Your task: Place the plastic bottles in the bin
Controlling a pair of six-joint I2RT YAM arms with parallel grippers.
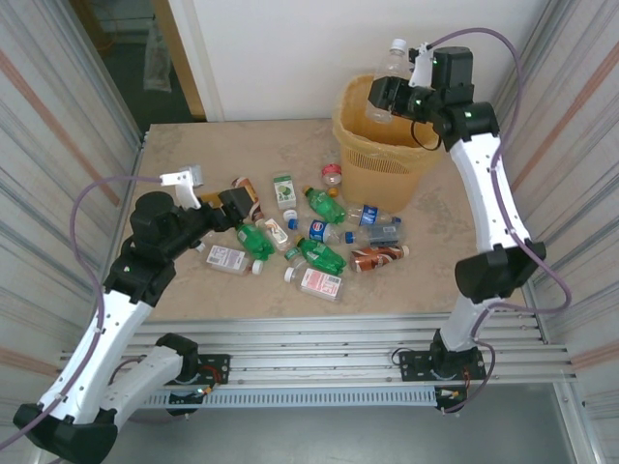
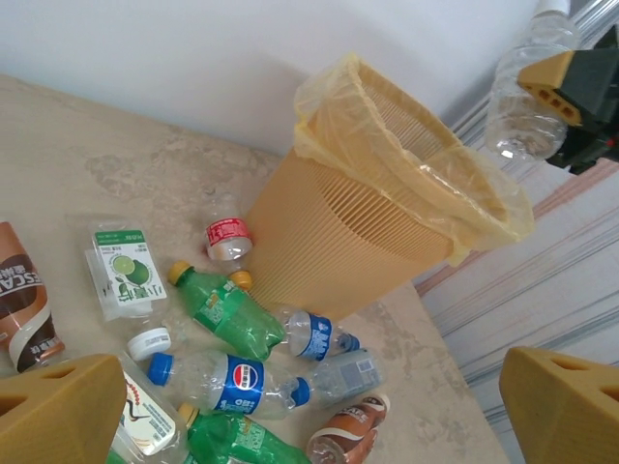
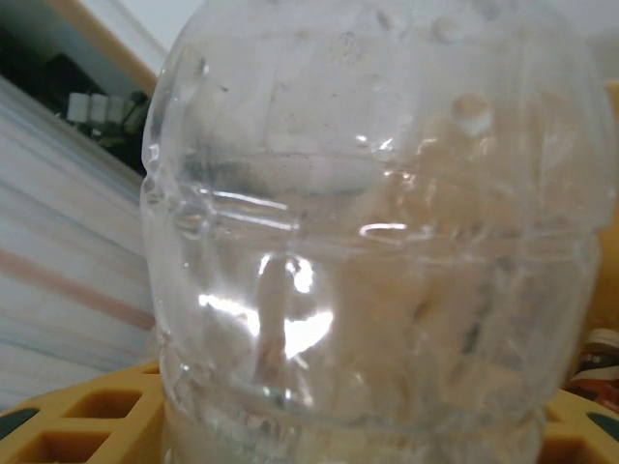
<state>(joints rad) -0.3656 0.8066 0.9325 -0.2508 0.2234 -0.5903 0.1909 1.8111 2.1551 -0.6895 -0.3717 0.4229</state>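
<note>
The right gripper lowers the bottle into the bin's opening (image 1: 373,130) below next, into the liner, and releases it, since the bottle still hangs above the bin's rim.
My right gripper (image 1: 389,95) is shut on a clear, label-less plastic bottle (image 1: 386,81), cap up, held just above the rim of the yellow-beige lattice bin (image 1: 382,162) with its orange-yellow liner. That bottle (image 3: 368,251) sits between the yellow fingers in the right wrist view, and it hangs over the bin (image 2: 358,242) in the left wrist view. My left gripper (image 1: 235,205) stands open and empty above the left side of the heap. Several bottles lie on the table: a green one (image 2: 222,309), a blue-labelled one (image 2: 227,377), a brown one (image 2: 348,430) and a white-pink one (image 1: 321,282).
The beige table (image 1: 193,155) is fenced by striped curtains (image 1: 58,126) left and right and a white wall behind. An aluminium rail (image 1: 319,348) runs along the near edge. Bare tabletop lies at the back left and front right of the bottle heap.
</note>
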